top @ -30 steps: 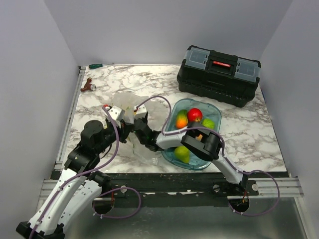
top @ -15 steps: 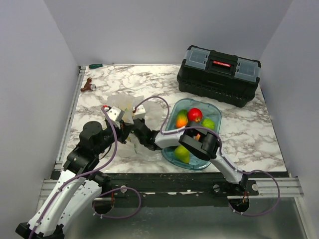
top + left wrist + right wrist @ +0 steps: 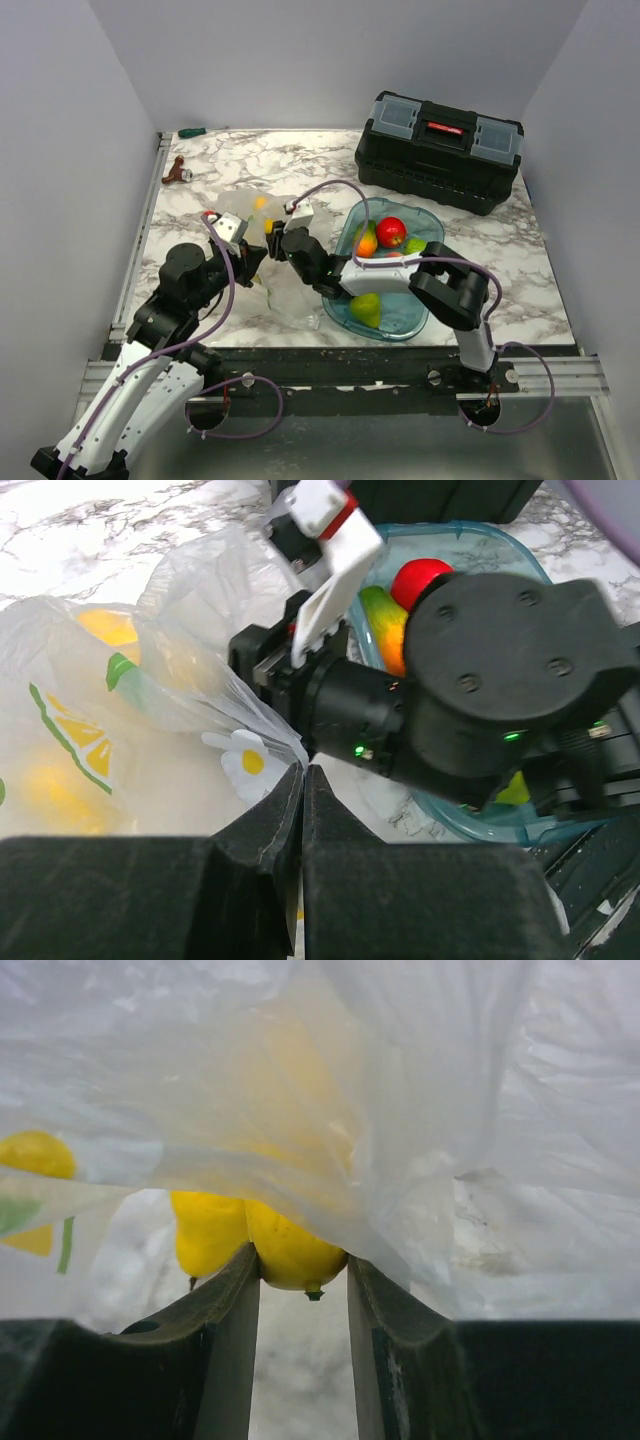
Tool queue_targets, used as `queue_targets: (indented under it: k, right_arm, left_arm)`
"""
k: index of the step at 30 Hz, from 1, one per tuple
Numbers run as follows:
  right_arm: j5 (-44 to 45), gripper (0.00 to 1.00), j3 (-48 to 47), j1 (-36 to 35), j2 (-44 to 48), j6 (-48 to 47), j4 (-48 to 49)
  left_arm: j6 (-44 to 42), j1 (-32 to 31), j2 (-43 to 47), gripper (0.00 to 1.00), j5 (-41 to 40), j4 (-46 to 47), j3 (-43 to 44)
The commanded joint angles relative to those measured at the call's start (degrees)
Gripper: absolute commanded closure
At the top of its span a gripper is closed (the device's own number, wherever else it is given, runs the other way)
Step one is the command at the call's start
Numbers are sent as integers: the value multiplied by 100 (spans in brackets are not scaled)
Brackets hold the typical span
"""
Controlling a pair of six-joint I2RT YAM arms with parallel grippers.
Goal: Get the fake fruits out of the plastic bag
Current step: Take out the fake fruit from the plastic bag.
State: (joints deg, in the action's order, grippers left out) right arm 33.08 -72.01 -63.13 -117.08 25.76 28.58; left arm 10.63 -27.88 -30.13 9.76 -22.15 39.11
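Note:
The tray's bottom beside the green pear (image 3: 365, 308) is clear, so I need to pull my right gripper out of the bag (image 3: 262, 262), carry the yellow fruit over there and release it.
The plastic bag (image 3: 262, 262), see-through with lemon-slice prints, lies left of the blue tray; it also fills the left wrist view (image 3: 150, 730) and the right wrist view (image 3: 400, 1110). My left gripper (image 3: 250, 263) (image 3: 302, 770) is shut on the bag's edge. My right gripper (image 3: 271, 234) (image 3: 300, 1260) reaches into the bag, its jaws closed against both sides of a thick, oblong yellow fruit (image 3: 292, 1248) (image 3: 268, 225). Another yellow fruit (image 3: 105, 625) shows through the bag. A red apple (image 3: 391, 231), a peach (image 3: 365, 240), a lime (image 3: 417, 246) and a green pear (image 3: 365, 308) lie in the tray.
The rigid blue tray (image 3: 432, 232) stands right of the bag, close to the right arm. A black toolbox (image 3: 438, 150) stands at the back right. A small brown tool (image 3: 178, 173) and a green one (image 3: 191, 132) lie at the back left.
The right arm's elbow has swung to the right and its wrist has risen. The bag has sagged lower, and yellow fruit now shows at its top. The left gripper has held its place.

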Motion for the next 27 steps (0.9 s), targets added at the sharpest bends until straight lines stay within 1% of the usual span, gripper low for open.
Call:
queue_targets:
  k: [1, 7, 13, 16, 19, 22, 27]
  right_arm:
    - [-477, 92, 429, 8, 491, 283, -90]
    - [-820, 94, 1165, 7, 1217, 549, -243]
    - [-981, 96, 1659, 11, 1965, 690, -761]
    - [-1241, 97, 1926, 11, 2407, 725, -994]
    - [-1446, 98, 2010, 9, 2887, 1030, -1627]
    - [-1782, 98, 2239, 12, 3517, 1166, -2014]
    - [-1493, 98, 2549, 11, 4680, 1544, -3205]
  left_arm:
    - [10, -26, 18, 100, -218, -34, 78]
    - [18, -25, 36, 100, -408, -59, 84]
    - [119, -27, 23, 100, -617, -89, 97]
    - [310, -69, -175, 100, -484, -153, 176]
    - [317, -202, -393, 100, -335, -231, 257]
    - [263, -214, -432, 100, -505, -318, 325]
    - [118, -201, -87, 100, -1046, -380, 216]
